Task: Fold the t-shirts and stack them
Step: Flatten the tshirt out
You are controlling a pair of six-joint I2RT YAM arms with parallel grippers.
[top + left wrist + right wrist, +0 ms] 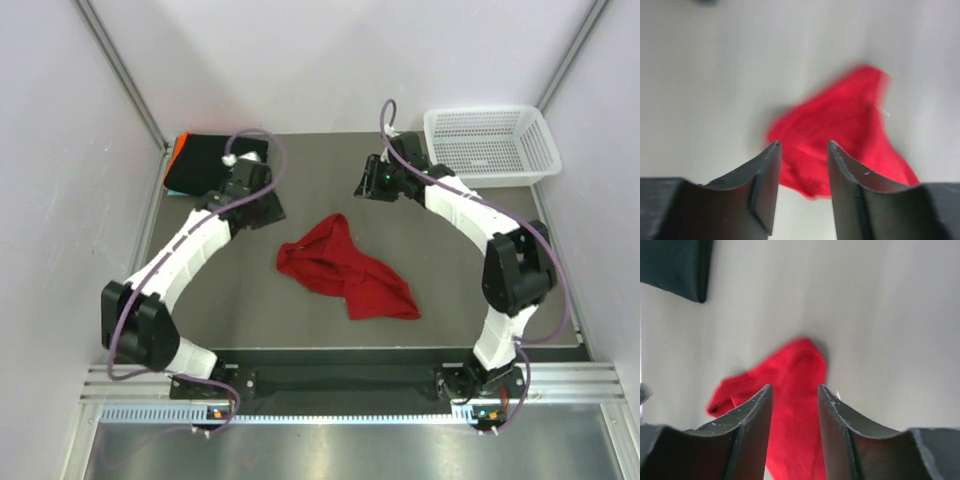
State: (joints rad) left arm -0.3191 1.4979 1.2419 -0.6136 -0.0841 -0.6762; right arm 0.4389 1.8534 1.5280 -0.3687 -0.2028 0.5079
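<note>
The t-shirt lies crumpled at the fold in the red t-shirt's middle (pixel 351 280), so my left gripper will move back and to the right in the top view next and go down onto that fold.
A bright red t-shirt (pixel 345 270) lies crumpled in the middle of the grey table (pixel 460 270). At the back left sits a folded black t-shirt (pixel 205 165) with an orange edge (pixel 173 152) showing under it. My left gripper (pixel 262 205) hovers left of and behind the red t-shirt, jaws open and holding nothing. My right gripper (pixel 372 182) hovers behind the red t-shirt's right side, also open and holding nothing. The left wrist view shows the red t-shirt (pixel 840 130) beyond the open gripper (pixel 804 147). In the right wrist view, the red t-shirt (pixel 790 375) lies past the gripper (pixel 795 389), and the black t-shirt (pixel 675 265) is at top left.
A white plastic mesh basket (pixel 490 145) stands at the back right corner of the table. White walls with metal rails close in the back and both sides.
</note>
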